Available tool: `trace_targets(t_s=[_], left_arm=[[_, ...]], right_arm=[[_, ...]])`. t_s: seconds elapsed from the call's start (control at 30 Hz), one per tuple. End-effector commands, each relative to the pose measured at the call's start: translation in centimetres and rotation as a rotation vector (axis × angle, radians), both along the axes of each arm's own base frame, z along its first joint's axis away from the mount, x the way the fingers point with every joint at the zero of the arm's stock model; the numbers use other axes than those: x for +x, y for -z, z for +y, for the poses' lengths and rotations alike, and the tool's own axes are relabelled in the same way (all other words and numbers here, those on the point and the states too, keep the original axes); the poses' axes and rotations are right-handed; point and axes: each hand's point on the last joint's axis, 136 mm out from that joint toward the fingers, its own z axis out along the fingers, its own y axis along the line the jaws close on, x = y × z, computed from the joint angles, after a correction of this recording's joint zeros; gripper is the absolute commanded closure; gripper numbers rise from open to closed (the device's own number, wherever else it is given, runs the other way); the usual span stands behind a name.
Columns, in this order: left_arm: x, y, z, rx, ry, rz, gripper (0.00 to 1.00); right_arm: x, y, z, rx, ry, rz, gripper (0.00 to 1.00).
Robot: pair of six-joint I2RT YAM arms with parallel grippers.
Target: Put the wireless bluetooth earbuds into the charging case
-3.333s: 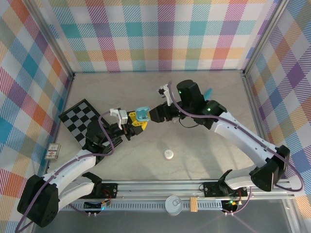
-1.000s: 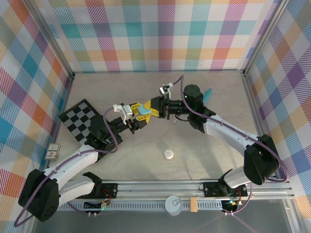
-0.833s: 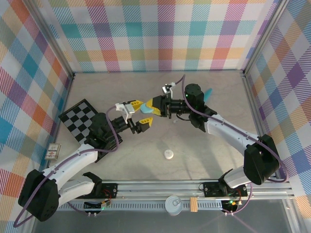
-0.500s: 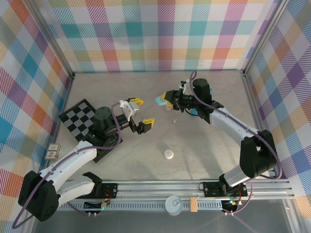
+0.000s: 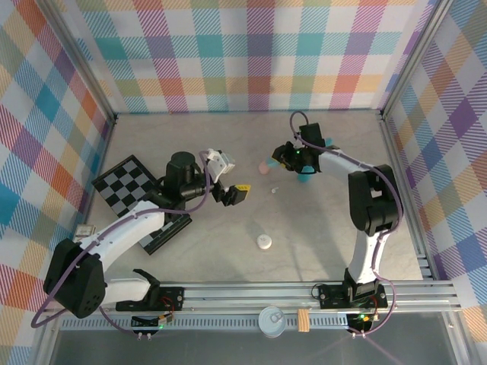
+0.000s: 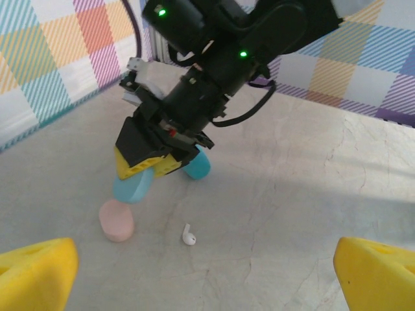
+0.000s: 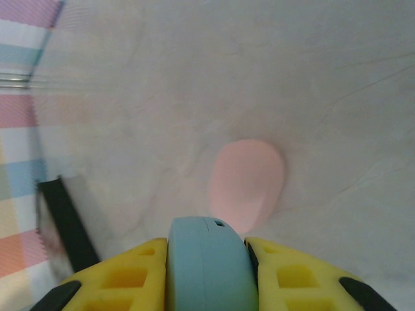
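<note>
My right gripper must lower the pale blue charging case onto the bare tabletop below, beside the pink case [image 7: 246, 181], then release it.
My right gripper [image 7: 211, 272] is shut on a pale blue charging case [image 7: 211, 265], held edge-on between its yellow fingers just above the table. A pink case [image 7: 246, 181] lies flat right beyond it. In the left wrist view the blue case [image 6: 133, 188] hangs over the pink case [image 6: 117, 221], and one white earbud [image 6: 189, 236] lies loose on the table to their right. My left gripper [image 6: 207, 285] stands wide open with nothing between its fingers, well back from the earbud [image 5: 275, 190]. From above, the left gripper [image 5: 233, 178] is left of the right gripper [image 5: 283, 158].
A teal rounded object [image 6: 196, 167] sits on the table under the right arm. A small white round cap [image 5: 264, 242] lies nearer the front. A checkerboard plate [image 5: 133, 186] lies at the left under the left arm. Patterned walls close in the table.
My left gripper let go of the blue case, opened wide and moved a little right and down. The right gripper carried the case to the back right, down beside the pink case.
</note>
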Motion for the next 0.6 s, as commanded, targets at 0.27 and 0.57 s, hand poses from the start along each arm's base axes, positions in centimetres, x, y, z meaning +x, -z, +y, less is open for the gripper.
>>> trace_targets(t_s=[0.27,0.57], left_arm=[[-2.0,-0.7,0.5,-0.012,0.016,-0.009,0.00],[-1.6,-0.5,0.2,-0.032,0.010,0.003,0.00]], right_arm=[[2.4,3.8,-1.6,-0.172,0.030,0.003,0.83],[2.7,3.8,-2.1,-0.216,0.025,0.002,0.57]])
